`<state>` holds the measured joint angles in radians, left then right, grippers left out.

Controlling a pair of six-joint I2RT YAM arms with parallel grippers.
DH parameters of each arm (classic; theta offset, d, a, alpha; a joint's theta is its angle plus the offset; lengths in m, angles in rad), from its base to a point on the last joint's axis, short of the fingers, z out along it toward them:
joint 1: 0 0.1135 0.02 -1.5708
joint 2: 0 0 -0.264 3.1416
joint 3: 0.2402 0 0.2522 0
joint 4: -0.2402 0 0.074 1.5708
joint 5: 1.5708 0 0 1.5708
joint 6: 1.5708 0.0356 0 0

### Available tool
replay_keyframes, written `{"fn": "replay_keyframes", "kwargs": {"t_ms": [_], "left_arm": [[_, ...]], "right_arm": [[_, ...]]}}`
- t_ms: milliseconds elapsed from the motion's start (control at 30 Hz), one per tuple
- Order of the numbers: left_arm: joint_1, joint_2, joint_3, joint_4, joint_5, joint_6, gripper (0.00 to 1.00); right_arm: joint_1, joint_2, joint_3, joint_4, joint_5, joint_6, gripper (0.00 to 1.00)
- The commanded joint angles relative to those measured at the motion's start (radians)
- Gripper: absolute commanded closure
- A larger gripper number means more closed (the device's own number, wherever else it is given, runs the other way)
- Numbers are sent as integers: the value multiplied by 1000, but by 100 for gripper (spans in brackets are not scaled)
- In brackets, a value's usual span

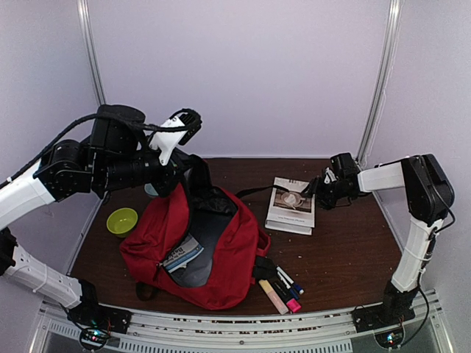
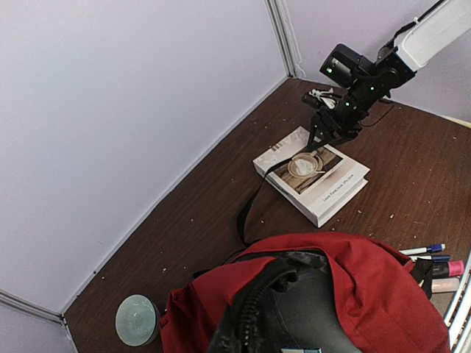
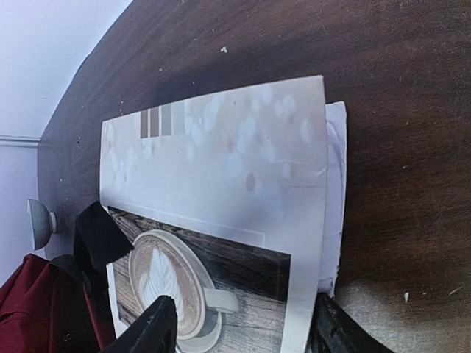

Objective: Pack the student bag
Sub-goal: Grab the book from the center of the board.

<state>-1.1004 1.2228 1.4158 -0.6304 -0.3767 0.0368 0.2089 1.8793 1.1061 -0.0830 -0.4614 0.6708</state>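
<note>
The right gripper moves away from the bag next. It then slides low toward the bag onto the front cover's edge, since that open edge faces it.
The student bag, a big red backpack, lies in the middle of the table with its mouth gaping and its grey lining showing. A blue-and-white booklet sits inside. My left gripper is shut on the bag's black zipper rim and holds it lifted; its fingers are hidden in the left wrist view. A white book with a coffee-cup cover lies flat to the bag's right. My right gripper is open and low over this book, one finger above the cover and the other past its edge.
A green bowl stands left of the bag. A small grey-green bowl sits behind it near the back wall. Several markers and highlighters lie at the bag's front right. White walls close the table's back and sides.
</note>
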Motion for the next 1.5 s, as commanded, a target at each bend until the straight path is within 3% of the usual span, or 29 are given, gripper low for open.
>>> {"fn": "replay_keyframes", "kwargs": {"t_ms": [0,333,400,533,667,933,1233,1467], "left_arm": [[2,0,35,74,18,12,100],[2,-4,28,73,14,9,100],[2,-1,31,73,16,9,100],[1,0,34,72,18,9,100],[2,-3,32,73,16,8,100],[1,-8,26,68,12,7,99],[2,-8,18,70,8,6,99],[2,-7,20,67,12,4,99]], "right_arm": [[-5,-19,25,-111,77,-52,36],[-6,-55,44,-170,179,-127,24],[-6,-66,52,-184,196,-144,26],[-8,-103,60,-214,252,-180,44],[-11,-125,50,-215,283,-173,39],[-48,-33,33,-134,82,-94,37],[-48,40,2,-27,-56,-17,50],[-54,30,-25,21,-78,13,89]]}}
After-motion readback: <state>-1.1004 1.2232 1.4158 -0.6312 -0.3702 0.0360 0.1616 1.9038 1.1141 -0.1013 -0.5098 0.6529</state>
